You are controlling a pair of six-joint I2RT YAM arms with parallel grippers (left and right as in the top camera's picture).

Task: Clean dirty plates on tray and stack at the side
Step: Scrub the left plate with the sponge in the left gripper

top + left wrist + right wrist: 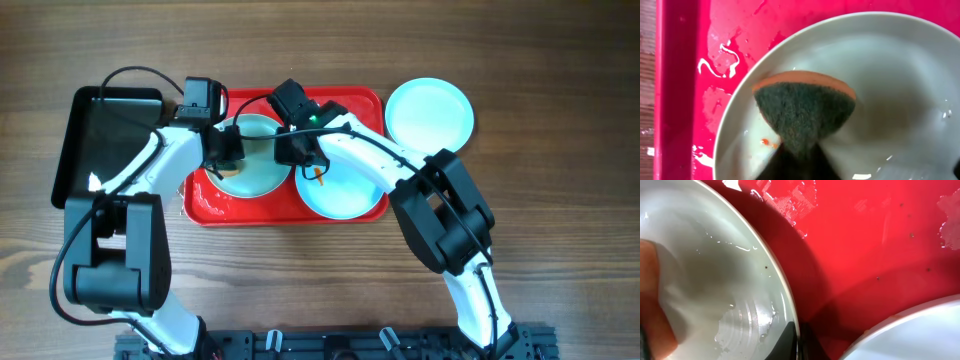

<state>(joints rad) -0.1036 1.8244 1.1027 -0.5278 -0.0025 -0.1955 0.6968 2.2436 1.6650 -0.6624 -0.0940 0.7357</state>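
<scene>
The third plate (430,117) lies to my right gripper's right in the overhead view, so I need to lift the held plate across, lower it on top and release its rim.
Two pale plates lie on the red tray (352,98). My left gripper (228,155) is shut on a green sponge with an orange back (805,107) and presses it on the left plate (258,172). A small orange smear (767,142) sits beside the sponge on that plate (900,75). My right gripper (300,150) is shut on that plate's right rim (790,305), one finger on each side of it. The right plate (345,192) has an orange smear (318,178). The third plate (430,112) lies on the table right of the tray.
A smaller black tray (110,140) lies left of the red tray. The red tray floor (865,245) is wet with water patches. The right plate's edge shows in the right wrist view (920,335). Bare wooden table lies in front.
</scene>
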